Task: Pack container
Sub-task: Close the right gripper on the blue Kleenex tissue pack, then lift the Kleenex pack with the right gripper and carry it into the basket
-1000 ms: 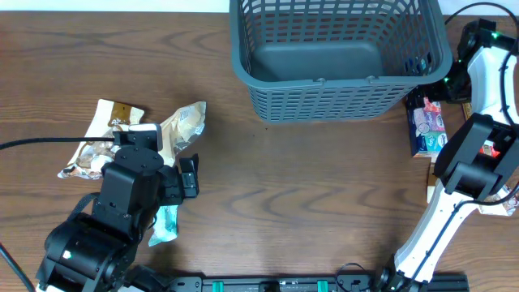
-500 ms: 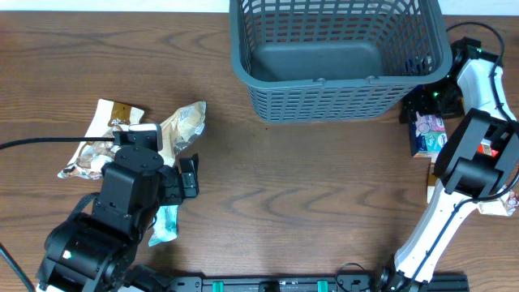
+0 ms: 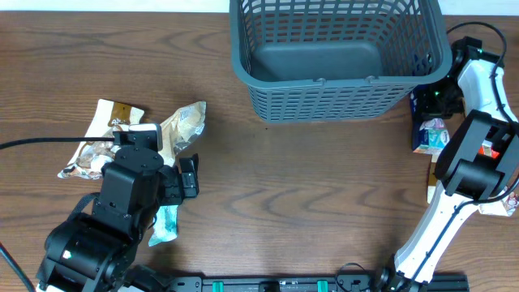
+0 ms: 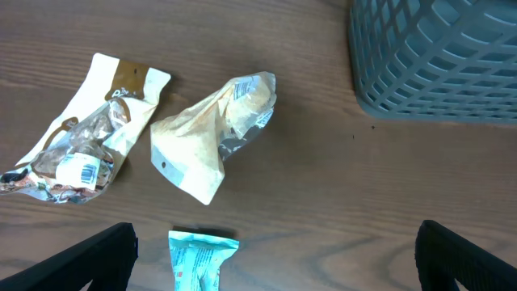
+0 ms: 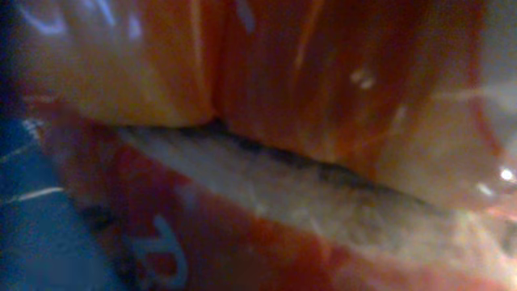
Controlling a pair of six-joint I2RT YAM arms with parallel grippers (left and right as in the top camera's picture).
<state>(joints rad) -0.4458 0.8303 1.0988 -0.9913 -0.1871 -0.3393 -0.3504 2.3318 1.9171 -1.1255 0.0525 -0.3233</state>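
Observation:
The container's bottom is bare inside, so my right gripper will lift the Kleenex tissue pack over the container's side, to the left in the overhead view, then lower it and release it there.
The container [image 3: 324, 101], a large dark grey lattice basket, stands at the back centre with nothing showing on its floor; its corner shows in the left wrist view [image 4: 436, 56]. My right gripper [image 3: 427, 102] is just off the container's right wall, down on a blue-and-pink Kleenex tissue pack [image 3: 431, 136] whose top end is bunched under it. The Kleenex tissue pack's orange-red wrapper [image 5: 283, 97] fills the right wrist view and hides the fingers. My left gripper [image 4: 275, 263] is open high over the table, with a teal packet [image 4: 202, 260] below it, untouched.
A cream packet [image 4: 214, 133] and a brown-and-white clear packet [image 4: 85, 137] lie left of the container. Another wrapper [image 3: 500, 207] lies by the right arm's base at the table's right edge. A black cable [image 3: 40, 142] runs in from the left.
My right gripper has dropped from beside the container's right rim onto the Kleenex tissue pack and closed; the pack is now bunched and shifted. The left arm has not moved.

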